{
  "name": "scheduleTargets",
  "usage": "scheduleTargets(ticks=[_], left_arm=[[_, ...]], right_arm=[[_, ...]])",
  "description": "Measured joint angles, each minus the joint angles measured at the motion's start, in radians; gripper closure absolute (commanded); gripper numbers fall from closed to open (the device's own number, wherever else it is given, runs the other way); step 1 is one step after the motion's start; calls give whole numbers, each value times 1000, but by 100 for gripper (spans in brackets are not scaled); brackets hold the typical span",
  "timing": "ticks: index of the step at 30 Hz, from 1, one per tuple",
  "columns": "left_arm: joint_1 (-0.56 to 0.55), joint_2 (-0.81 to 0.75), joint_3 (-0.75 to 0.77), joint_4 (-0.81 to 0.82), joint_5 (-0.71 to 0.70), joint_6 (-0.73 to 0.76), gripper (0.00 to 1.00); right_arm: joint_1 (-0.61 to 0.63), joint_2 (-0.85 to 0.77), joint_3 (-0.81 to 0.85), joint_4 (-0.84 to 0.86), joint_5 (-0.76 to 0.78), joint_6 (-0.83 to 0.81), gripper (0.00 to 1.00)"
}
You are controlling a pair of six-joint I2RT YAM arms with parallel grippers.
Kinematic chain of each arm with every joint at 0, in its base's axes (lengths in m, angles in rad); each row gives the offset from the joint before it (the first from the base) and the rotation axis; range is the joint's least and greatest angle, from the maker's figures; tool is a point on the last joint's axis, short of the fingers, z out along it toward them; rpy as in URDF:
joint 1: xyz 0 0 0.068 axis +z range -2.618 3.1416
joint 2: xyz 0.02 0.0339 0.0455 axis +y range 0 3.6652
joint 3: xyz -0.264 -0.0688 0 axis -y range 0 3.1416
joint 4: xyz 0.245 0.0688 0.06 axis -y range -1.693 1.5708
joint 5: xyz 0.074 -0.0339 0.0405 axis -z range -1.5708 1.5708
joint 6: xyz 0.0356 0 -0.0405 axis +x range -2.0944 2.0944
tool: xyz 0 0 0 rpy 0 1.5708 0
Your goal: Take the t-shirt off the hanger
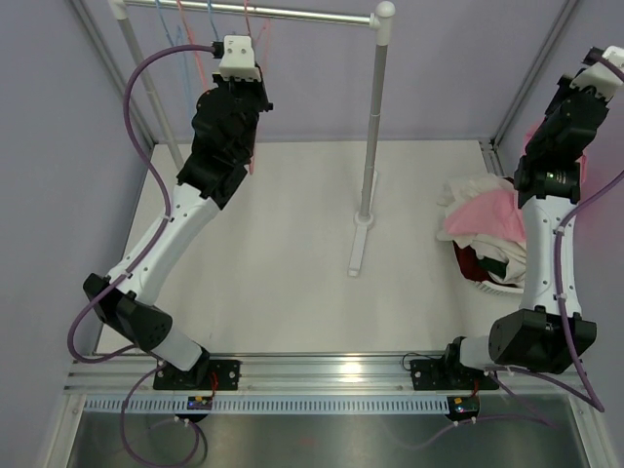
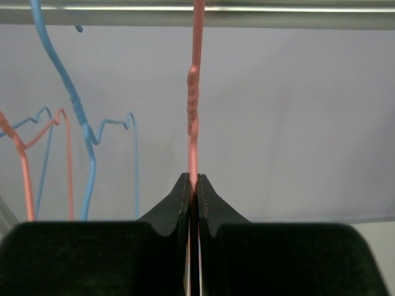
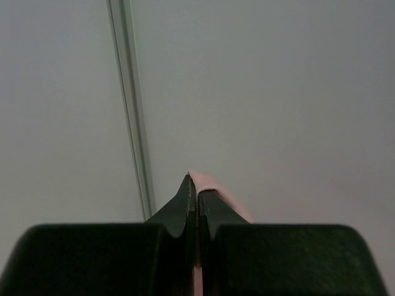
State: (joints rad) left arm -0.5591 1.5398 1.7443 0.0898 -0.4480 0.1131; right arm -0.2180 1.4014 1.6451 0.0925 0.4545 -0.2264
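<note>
The pink t-shirt (image 1: 487, 210) is clear of the salmon-red hanger. I will move my right gripper down and back over the clothes pile and let go of the fold.
My left gripper (image 2: 193, 185) is shut on the neck of a salmon-red wire hanger (image 2: 192, 98) that hangs from the metal rail (image 2: 259, 17); in the top view this gripper (image 1: 246, 41) is raised near the rail's middle. No shirt shows on that hanger. My right gripper (image 3: 197, 188) is shut on a fold of the pink t-shirt (image 3: 213, 184) and is held high near the right wall (image 1: 597, 60). The rest of the pink t-shirt (image 1: 487, 210) trails down onto a pile of clothes at the right.
Blue hangers (image 2: 86, 132) and more salmon hangers (image 2: 24, 172) hang left of the gripped one. The rack's upright pole (image 1: 371, 146) stands mid-table on a white foot. A white basket (image 1: 473, 263) with white and pink clothes sits at the right edge.
</note>
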Motion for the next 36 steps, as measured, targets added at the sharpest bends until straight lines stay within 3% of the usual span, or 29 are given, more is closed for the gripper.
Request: scheduleTargets(ticks=[5, 15, 21, 25, 28, 35, 36], left_arm=[[35, 22, 26, -18, 33, -33, 100], [53, 69, 93, -39, 78, -64, 100], [59, 111, 125, -50, 98, -83, 100], [60, 117, 125, -52, 105, -90, 97], [60, 117, 116, -50, 110, -94, 82], [61, 116, 94, -51, 117, -96, 71], [61, 115, 94, -51, 117, -95, 65]], right_arm=[[-6, -61, -257, 22, 47, 101, 100], [-6, -190, -615, 37, 272, 305, 100], [-6, -143, -653, -32, 344, 430, 100], [-6, -108, -650, -81, 375, 513, 40], [-6, -100, -632, -150, 373, 556, 38], [-6, -101, -594, -171, 352, 579, 36], [-6, -103, -592, -172, 346, 578, 36]])
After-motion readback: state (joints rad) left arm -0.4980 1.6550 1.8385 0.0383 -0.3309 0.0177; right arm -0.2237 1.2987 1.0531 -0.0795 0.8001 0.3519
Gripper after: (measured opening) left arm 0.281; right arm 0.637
